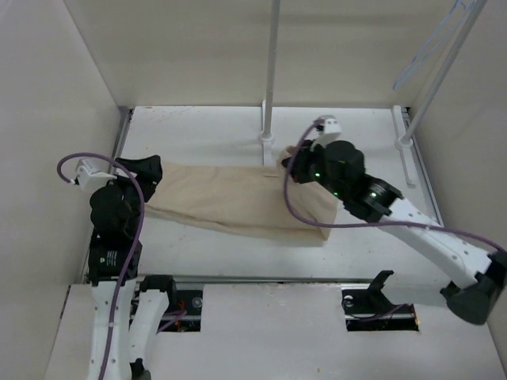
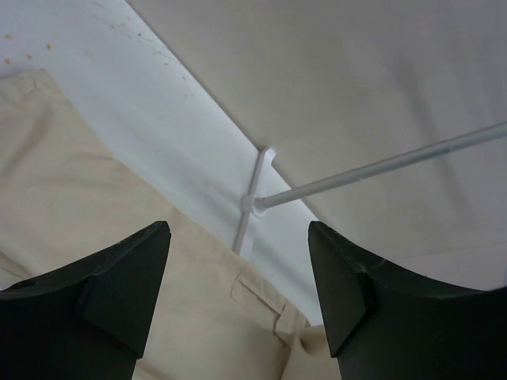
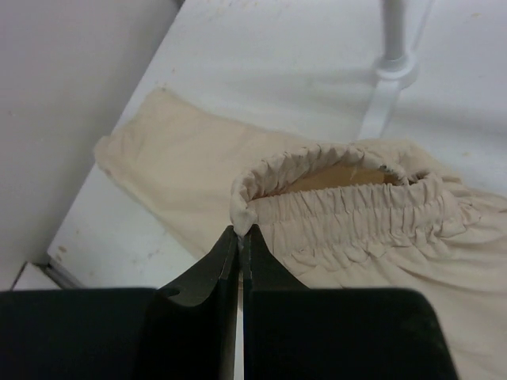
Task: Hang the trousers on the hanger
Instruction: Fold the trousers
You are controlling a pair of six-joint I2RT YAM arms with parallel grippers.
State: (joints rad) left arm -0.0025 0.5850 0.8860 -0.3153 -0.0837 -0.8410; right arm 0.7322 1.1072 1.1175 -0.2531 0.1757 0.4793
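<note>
I will next carry the waistband to the left in the top view with my right gripper, over the trousers' leg ends, because the legs lie flat beside the pinched waistband.
The beige trousers lie across the table, legs to the left and gathered waistband lifted off it to the right. My right gripper is shut on the waistband's edge; the right wrist view shows the fingertips pinching the waistband rim of the trousers and lifting it open. My left gripper is open over the leg ends, holding nothing; in the left wrist view it hovers above the cloth. The pale bluish hanger hangs at the back right, high on the slanted rack pole.
A white upright rack pole stands on its base just behind the waistband; it also shows in the right wrist view. A second slanted pole rises at the right. Beige walls enclose the table on three sides.
</note>
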